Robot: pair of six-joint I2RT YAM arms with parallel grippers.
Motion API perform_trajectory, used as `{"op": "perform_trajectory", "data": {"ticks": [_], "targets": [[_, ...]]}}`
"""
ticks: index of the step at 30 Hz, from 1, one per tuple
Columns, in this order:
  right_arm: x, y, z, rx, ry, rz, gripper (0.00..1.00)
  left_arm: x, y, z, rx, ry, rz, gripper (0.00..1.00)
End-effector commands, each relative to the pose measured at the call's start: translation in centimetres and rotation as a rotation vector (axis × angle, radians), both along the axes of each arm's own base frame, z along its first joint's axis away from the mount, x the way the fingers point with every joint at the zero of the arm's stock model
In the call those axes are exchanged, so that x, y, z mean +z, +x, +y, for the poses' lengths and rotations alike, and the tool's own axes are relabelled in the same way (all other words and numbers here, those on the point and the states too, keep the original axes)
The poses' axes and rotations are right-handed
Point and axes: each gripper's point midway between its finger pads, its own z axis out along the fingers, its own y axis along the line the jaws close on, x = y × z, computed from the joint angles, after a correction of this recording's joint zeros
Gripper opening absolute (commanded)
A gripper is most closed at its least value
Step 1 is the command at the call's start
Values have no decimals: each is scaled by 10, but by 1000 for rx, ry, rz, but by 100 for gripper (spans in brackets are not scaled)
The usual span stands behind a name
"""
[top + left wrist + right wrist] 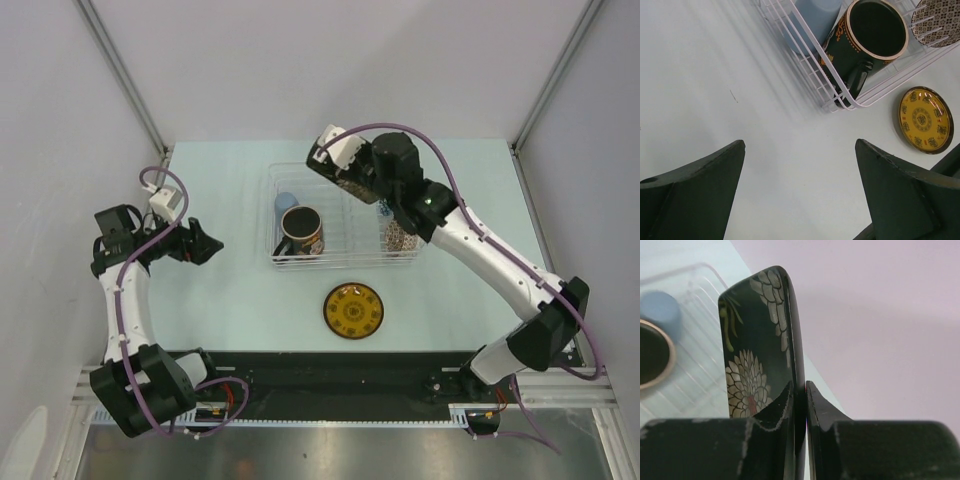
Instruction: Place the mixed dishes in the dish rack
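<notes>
The floral plate hangs at an angle above the rack (345, 255). So I'll next turn my right gripper, lower it toward the empty wires by the rack's far bar (346, 198) and release the plate.
My right gripper (799, 387) is shut on the rim of the black square floral plate (760, 340), which stands on edge above the back of the dish rack (345, 255). From above, the right gripper (355, 172) and the plate (348, 187) hang over the rack's far side. Inside the rack lie the pale blue cup (286, 203), the dark floral mug (302, 232) and a brownish patterned bowl (400, 238). The yellow saucer (353, 310) rests on the table in front of the rack. My left gripper (205, 243) is open and holds nothing, left of the rack.
The left wrist view shows the rack's corner (840, 100) with the mug (875, 30) and cup (815, 20) inside, the saucer (925, 120) to the right, and bare table under the left gripper (800, 142). Walls enclose the table at the back and sides.
</notes>
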Motion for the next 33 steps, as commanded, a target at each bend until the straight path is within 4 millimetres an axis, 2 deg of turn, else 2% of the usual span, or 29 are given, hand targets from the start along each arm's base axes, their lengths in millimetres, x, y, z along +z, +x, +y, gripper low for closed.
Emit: {"op": "perform_trajectory", "data": {"ticks": [1, 3, 4, 6, 14, 17, 19, 24, 28, 33], "targets": [[104, 36, -33, -34, 106, -342, 0, 8, 4, -4, -14, -39, -29, 97], [101, 47, -39, -14, 59, -382, 0, 7, 6, -2, -7, -44, -26, 97], [84, 54, -37, -1, 22, -378, 0, 7, 7, -3, -7, -47, -25, 97], [81, 63, -38, 31, -10, -407, 0, 4, 9, -2, -1, -55, -14, 97], [32, 96, -17, 184, -132, -390, 0, -4, 14, 2, 7, -55, 3, 97], [30, 102, -9, 212, -184, -427, 0, -5, 16, 3, 9, -62, 10, 97], [14, 111, -4, 222, -230, -406, 0, -6, 18, 5, 12, -60, 11, 97], [-7, 126, 2, 239, -378, -436, 0, -11, 19, 5, 8, -61, 20, 97], [-13, 132, 4, 249, -451, -461, 0, -18, 18, 5, 11, -66, 37, 97], [6, 132, 7, 252, -449, -498, 0, -26, 18, 5, 11, -73, 54, 96]]}}
